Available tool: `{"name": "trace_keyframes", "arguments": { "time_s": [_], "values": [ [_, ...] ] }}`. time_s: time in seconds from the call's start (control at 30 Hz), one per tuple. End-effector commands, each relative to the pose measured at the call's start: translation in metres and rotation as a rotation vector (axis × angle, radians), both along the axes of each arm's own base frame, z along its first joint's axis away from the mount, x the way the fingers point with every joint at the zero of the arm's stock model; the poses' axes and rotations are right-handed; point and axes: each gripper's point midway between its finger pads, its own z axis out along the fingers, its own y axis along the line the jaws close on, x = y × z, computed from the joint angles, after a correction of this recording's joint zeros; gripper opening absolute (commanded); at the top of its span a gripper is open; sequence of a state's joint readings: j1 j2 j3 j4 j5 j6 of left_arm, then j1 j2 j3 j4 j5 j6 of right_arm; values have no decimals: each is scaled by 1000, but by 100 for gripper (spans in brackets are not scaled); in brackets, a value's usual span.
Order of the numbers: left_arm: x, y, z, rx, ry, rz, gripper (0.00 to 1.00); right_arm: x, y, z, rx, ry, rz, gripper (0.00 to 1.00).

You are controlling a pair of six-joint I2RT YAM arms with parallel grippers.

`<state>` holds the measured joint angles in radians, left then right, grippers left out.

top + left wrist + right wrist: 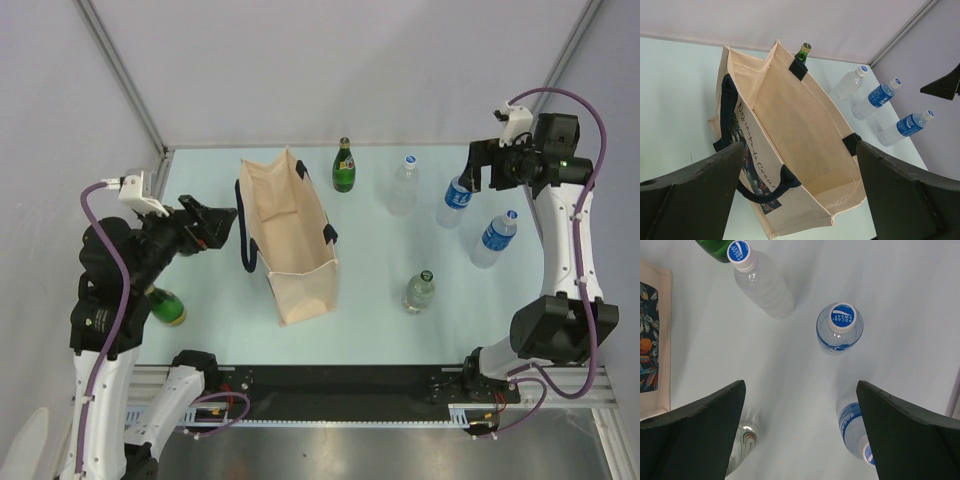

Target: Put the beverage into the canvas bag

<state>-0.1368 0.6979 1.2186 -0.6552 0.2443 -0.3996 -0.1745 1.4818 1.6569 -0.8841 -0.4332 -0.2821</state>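
The bottle stands upright below my wide-open right fingers. My right gripper should go down next, past the cap and around the blue-label bottle's upper body (456, 195) (839, 338).
The beige canvas bag (290, 235) with navy handles stands upright and open, left of the table's middle. Its empty inside shows in the left wrist view (795, 120). My left gripper (215, 228) is open and empty, held just left of the bag, with its jaws wide apart in its own view (800, 150). My right gripper (478, 165) is open and empty, high over a blue-label bottle (456, 200) that stands upright below it (840, 327). The jaws stand wide apart in the right wrist view (801, 385).
A green bottle (344, 166) stands behind the bag. A clear bottle (404, 185), a second blue-label bottle (494, 238) and a small glass bottle (419, 291) stand to the right. Another green bottle (168, 306) stands under my left arm.
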Motion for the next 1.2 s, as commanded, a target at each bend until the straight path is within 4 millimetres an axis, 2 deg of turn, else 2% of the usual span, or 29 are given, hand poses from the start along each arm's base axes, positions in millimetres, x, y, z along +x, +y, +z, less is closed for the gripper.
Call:
{"name": "trace_keyframes", "arguments": {
  "time_s": [0.0,0.2,0.3,0.33,0.37,0.53,0.67,1.0,1.17],
  "values": [
    [-1,-2,21,4,-73,-22,100,21,-2,5,-5,-80,35,100],
    [-3,0,20,7,-75,-12,100,44,-6,2,-24,-183,108,100],
    [-2,0,19,5,-69,-12,100,53,-4,-1,-18,-169,158,100],
    [-1,0,19,5,-68,-12,100,54,-2,-16,8,-115,173,100],
    [0,-1,18,4,-63,-13,100,58,0,-10,26,-125,194,100],
    [1,-1,20,3,-67,-11,100,70,2,-26,76,-76,205,98],
    [1,0,22,0,-70,-8,100,80,-5,-45,72,-34,176,95],
    [5,-3,23,-9,-67,-18,100,87,-15,-72,20,-51,240,98],
    [6,-4,23,-12,-66,-19,100,80,-18,-92,-18,-71,359,99]
  ]
}}
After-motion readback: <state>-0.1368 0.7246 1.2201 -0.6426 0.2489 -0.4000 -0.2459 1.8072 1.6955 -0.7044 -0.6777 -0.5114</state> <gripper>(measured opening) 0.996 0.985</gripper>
